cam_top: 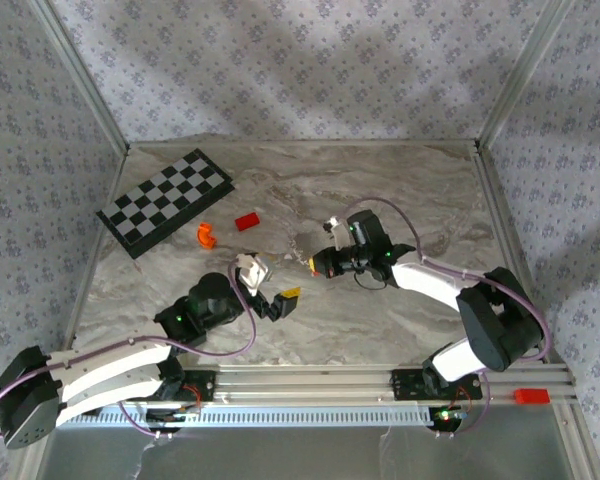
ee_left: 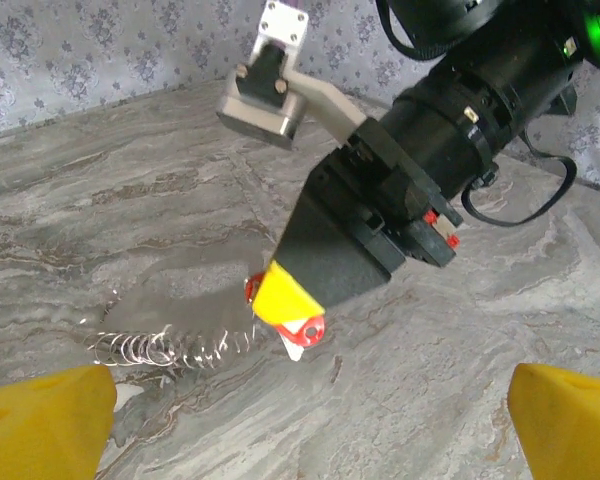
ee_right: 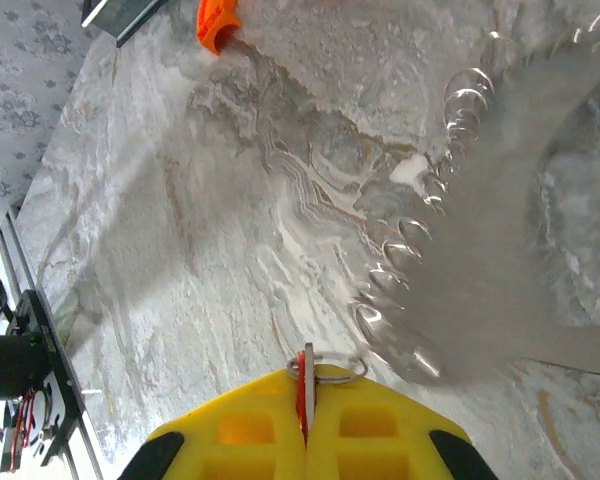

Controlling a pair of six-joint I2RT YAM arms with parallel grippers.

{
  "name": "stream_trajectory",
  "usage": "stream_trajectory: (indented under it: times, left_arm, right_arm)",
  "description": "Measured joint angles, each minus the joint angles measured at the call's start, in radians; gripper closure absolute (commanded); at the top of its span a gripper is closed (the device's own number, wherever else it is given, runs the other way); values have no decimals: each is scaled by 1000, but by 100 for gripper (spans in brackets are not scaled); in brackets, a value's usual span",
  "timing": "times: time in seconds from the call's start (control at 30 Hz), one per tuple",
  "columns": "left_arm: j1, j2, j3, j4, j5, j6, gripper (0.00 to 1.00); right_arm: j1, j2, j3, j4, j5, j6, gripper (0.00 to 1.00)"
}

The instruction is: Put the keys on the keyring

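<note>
The keyring's red tag still hangs above the table, so my right gripper next needs to go back and down to bare marble on the table's near side to release the keyring (ee_right: pixel 340 362).
My right gripper (cam_top: pixel 315 265) is shut on the keyring (ee_right: pixel 340 362), whose thin wire ring pokes out just past the yellow fingertips. A red tag (ee_left: pixel 308 330) with a white label hangs below those fingertips (ee_left: pixel 285 298), a little above the marble table. The left gripper (ee_left: pixel 305 430) stands wide open just in front of it, one yellow pad (ee_left: pixel 45 420) at each side, and nothing lies between them. In the top view the left gripper (cam_top: pixel 275 290) faces the right one across a short gap. I cannot make out the keys.
A row of shiny glinting loops (ee_left: pixel 165 347) lies on the table left of the tag. A chessboard (cam_top: pixel 165 200) sits at the back left, with an orange curved piece (cam_top: pixel 206 236) and a red block (cam_top: pixel 247 222) beside it.
</note>
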Motion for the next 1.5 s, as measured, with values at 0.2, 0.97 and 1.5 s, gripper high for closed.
stream_trajectory:
  times: [0.2, 0.97, 1.5]
  left_arm:
    - [0, -1, 0, -6, 0, 0, 0]
    - [0, 48, 0, 26, -32, 1, 0]
    - [0, 71, 32, 11, -35, 0, 0]
  right_arm:
    - [11, -2, -33, -10, 1, 0, 100]
    - [51, -72, -95, -282, 14, 0, 80]
    - [55, -290, -134, -376, 137, -5, 58]
